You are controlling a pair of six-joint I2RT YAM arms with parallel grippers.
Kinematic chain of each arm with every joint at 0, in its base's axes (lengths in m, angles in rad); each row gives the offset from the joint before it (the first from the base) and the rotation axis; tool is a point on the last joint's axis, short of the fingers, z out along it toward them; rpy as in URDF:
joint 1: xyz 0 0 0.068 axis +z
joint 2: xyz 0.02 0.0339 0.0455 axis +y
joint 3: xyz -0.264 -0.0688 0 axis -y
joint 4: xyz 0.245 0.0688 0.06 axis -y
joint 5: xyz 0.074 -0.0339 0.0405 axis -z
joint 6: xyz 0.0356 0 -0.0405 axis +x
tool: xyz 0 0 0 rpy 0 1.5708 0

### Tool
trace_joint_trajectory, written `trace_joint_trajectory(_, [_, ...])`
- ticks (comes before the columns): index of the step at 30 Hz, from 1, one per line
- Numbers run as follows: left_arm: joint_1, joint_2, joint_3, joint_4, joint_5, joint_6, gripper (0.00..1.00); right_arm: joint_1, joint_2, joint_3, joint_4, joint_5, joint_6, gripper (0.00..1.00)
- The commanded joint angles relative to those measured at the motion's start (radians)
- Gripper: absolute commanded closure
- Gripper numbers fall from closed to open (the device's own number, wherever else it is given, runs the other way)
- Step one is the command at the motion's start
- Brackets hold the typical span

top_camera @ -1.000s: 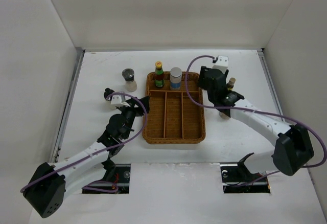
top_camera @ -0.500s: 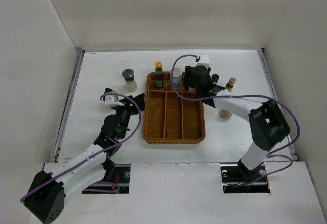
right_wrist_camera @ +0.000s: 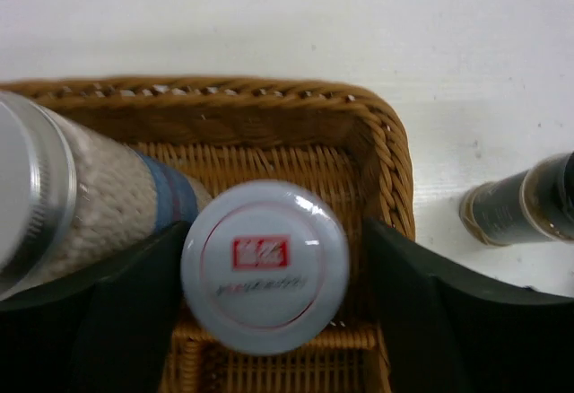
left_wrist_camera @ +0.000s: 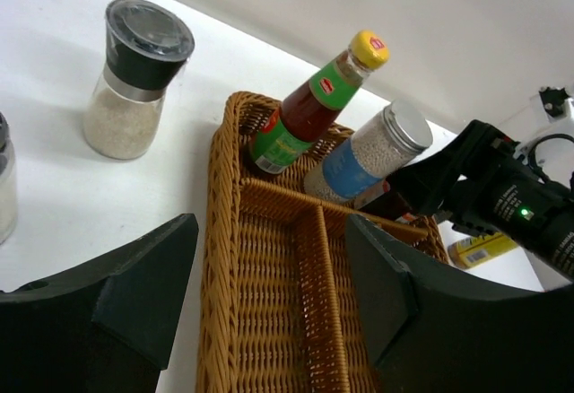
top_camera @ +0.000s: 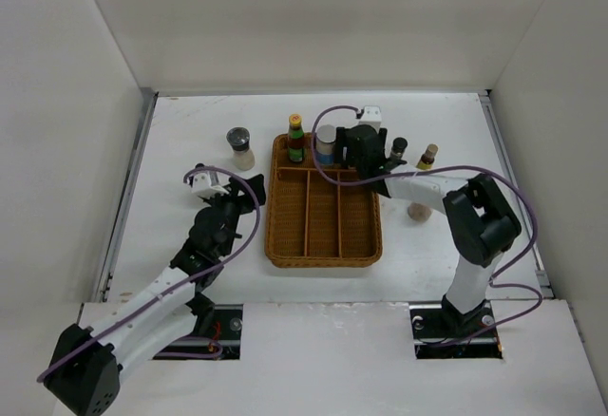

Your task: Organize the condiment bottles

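Observation:
Because the dark-lidded shaker stands outside the tray [top_camera: 323,256], outward of my gripper's fingers, I will move my empty left gripper outward and lower it around the shaker's dark lid [top_camera: 238,138].
My right gripper [top_camera: 361,153] hangs over the back right compartment of the wicker tray [top_camera: 323,256]. Its jaws stand open around a white-capped bottle [right_wrist_camera: 265,266], with a gap showing on the right side. A grey-lidded jar [top_camera: 326,141] and a green bottle with an orange cap [top_camera: 295,139] stand in the same back row. My left gripper [top_camera: 253,193] is open and empty at the tray's left edge [left_wrist_camera: 220,258]. A dark-lidded shaker [top_camera: 239,147] stands left of the tray.
A small dark bottle [top_camera: 397,148], a brown-capped bottle [top_camera: 427,157] and a small round item [top_camera: 418,212] sit right of the tray. Another shaker [top_camera: 200,171] is by my left wrist. The tray's three long front compartments hold nothing. White walls enclose the table.
My right arm swung left from the table's right side to the tray's back right compartment, uncovering the dark bottle. My left gripper shifted slightly back and left.

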Motion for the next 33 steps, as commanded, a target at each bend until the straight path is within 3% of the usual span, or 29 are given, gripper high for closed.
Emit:
trace_joint_trajectory(1, [-0.012, -0.012, 0.111, -0.079, -0.076, -0.033, 0.33, 0.000, -0.057, 0.088, 0.031, 0.036, -0.011, 0.12])
trace_joint_trajectory(5, [-0.029, 0.051, 0.259, -0.247, -0.140, -0.038, 0.30, 0.000, -0.147, 0.079, -0.038, 0.033, 0.037, 0.03])
trace_joint_trajectory(10, [0.011, 0.135, 0.434, -0.437, -0.176, -0.041, 0.28, 0.003, -0.308, -0.043, -0.049, 0.051, 0.080, 0.05])
trace_joint_trajectory(13, [0.062, 0.240, 0.535, -0.530, -0.165, -0.031, 0.28, 0.018, -0.397, -0.140, -0.040, 0.038, 0.123, 0.12])
trace_joint_trajectory(15, [0.111, 0.325, 0.585, -0.573, -0.132, -0.024, 0.26, 0.043, -0.459, -0.201, -0.031, 0.044, 0.139, 0.31])
trace_joint_trajectory(17, [0.157, 0.407, 0.617, -0.584, -0.070, -0.020, 0.26, 0.063, -0.524, -0.258, -0.018, 0.053, 0.152, 0.66])
trace_joint_trajectory(18, [0.175, 0.445, 0.634, -0.584, -0.038, -0.017, 0.26, 0.073, -0.564, -0.289, -0.011, 0.056, 0.159, 0.75])
trace_joint_trajectory(19, [0.186, 0.484, 0.657, -0.584, -0.021, -0.008, 0.26, 0.087, -0.607, -0.321, -0.005, 0.056, 0.170, 0.77])
trace_joint_trajectory(21, [0.205, 0.543, 0.703, -0.588, 0.004, 0.014, 0.26, 0.118, -0.687, -0.395, 0.037, 0.050, 0.178, 0.75])
trace_joint_trajectory(27, [0.223, 0.671, 0.829, -0.603, -0.004, 0.066, 0.20, 0.153, -0.787, -0.522, 0.193, -0.022, 0.164, 0.32])
trace_joint_trajectory(33, [0.240, 0.761, 0.892, -0.634, -0.044, 0.091, 0.18, 0.179, -0.767, -0.519, 0.204, -0.064, 0.164, 0.19])
